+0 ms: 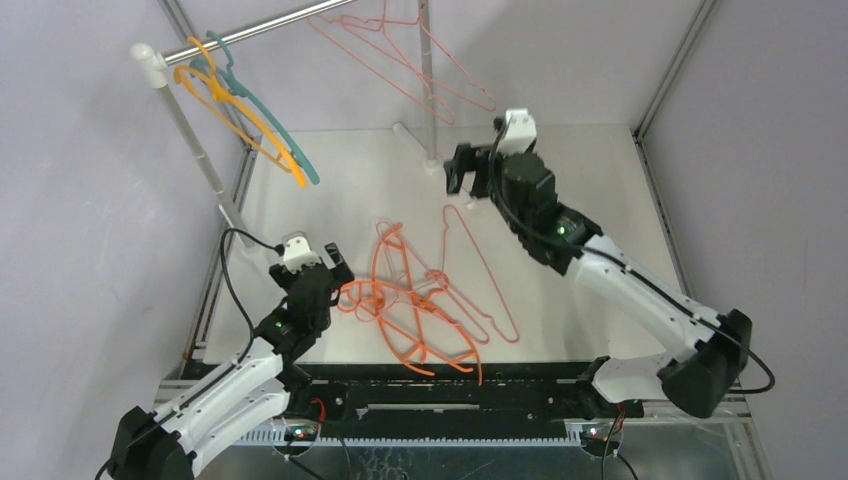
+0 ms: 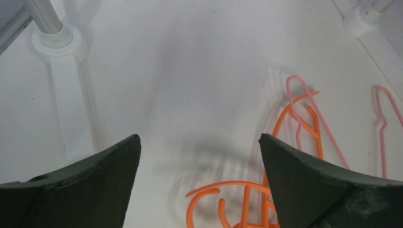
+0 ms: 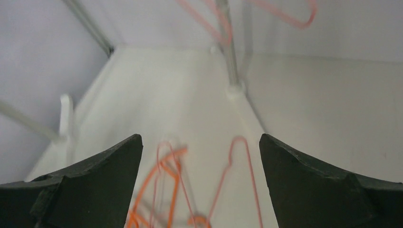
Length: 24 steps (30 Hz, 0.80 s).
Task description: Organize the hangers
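The robot's right gripper will next tilt and lower back onto the pale pink hanger's slanting arm (image 1: 466, 300), since that wire leaves the orange pile below and back from the gripper.
Several bright orange hangers (image 1: 395, 300) lie tangled on the white table, with a pale pink hanger (image 1: 490, 272) beside them to the right. On the silver rail (image 1: 260, 30), a yellow-orange hanger (image 1: 245, 115) and a teal hanger (image 1: 275, 125) hang at the left, and pink hangers (image 1: 400, 55) hang at the right. My left gripper (image 1: 335, 265) is open, just left of the orange pile. Orange hooks (image 2: 247, 183) lie below its empty jaws. My right gripper (image 1: 468, 170) is open and empty, raised below the hung pink hangers, above the table's pink hanger (image 3: 242, 161).
The rail rests on white posts at the left (image 1: 185, 125) and at the back middle (image 1: 428, 90). The post feet (image 2: 52, 40) sit on the table. Purple walls and metal frame bars close in the table on three sides.
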Tool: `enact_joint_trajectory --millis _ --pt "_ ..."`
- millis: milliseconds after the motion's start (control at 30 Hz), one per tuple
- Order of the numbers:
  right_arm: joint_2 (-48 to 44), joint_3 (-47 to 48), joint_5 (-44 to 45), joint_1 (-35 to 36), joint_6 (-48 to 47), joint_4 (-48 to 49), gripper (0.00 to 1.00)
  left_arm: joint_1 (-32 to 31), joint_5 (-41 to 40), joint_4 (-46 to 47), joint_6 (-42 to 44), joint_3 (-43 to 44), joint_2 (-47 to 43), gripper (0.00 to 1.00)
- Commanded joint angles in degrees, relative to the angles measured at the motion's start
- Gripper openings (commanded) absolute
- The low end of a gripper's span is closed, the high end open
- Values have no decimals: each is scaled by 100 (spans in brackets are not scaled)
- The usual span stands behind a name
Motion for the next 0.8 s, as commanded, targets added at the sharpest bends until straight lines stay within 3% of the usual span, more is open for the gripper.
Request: enact_joint_trajectory --millis 0,167,333,600,767 --pt "-806 -721 714 715 -340 -991 100 21 -93 131 -3 140 18 99" --pt "-1136 -1529 735 1323 286 -1897 100 17 -33 167 -28 131 78 99" --pt "-1249 -2480 73 1609 424 -1623 97 22 24 170 -46 177 189 100" --pt "-67 -2741 -1015 1250 298 -1411 86 21 13 165 -47 149 111 100" --pt "570 -2879 -1642 1023 361 -1111 74 21 -17 144 -47 130 32 100"
